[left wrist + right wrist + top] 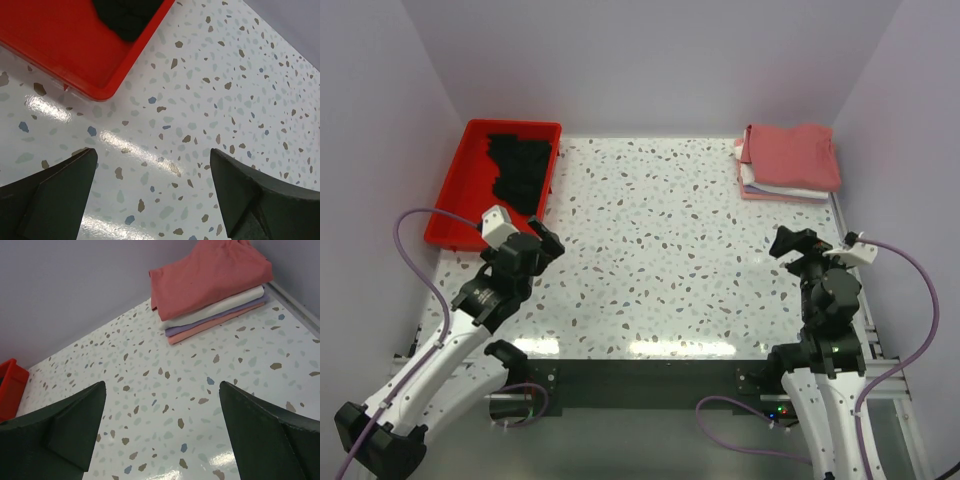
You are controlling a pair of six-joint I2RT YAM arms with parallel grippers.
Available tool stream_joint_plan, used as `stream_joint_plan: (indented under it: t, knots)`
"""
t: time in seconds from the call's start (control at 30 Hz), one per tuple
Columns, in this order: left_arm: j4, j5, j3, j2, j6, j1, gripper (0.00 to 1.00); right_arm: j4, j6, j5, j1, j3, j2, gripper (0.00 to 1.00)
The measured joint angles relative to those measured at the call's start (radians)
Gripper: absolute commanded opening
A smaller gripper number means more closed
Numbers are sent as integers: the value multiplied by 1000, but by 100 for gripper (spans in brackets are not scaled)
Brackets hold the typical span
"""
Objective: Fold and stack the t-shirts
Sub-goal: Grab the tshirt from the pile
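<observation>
My left gripper first moves away from my base over the tray's rim next, to get down onto the black t-shirt's near part.
A crumpled black t-shirt (520,165) lies in the red tray (460,200) at the back left; part of it shows in the left wrist view (127,15). A stack of folded t-shirts (788,162), salmon-red on top with white, lilac and pink below, sits at the back right and shows in the right wrist view (210,285). My left gripper (542,240) is open and empty above the table beside the tray's near corner (152,165). My right gripper (798,243) is open and empty above the table, in front of the stack (162,400).
The speckled white table (660,250) lies between the tray and the stack. Lilac walls close in the back and sides. A metal rail (860,290) runs along the right edge. The tray's rim (125,70) is close to my left gripper.
</observation>
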Motion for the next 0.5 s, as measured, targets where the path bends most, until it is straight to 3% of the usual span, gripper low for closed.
stream_joint_plan:
  t: [0.5]
  knots:
    - [-29,-41,70,106,-25,0,100,5,56,-53,0,-60,-38,99]
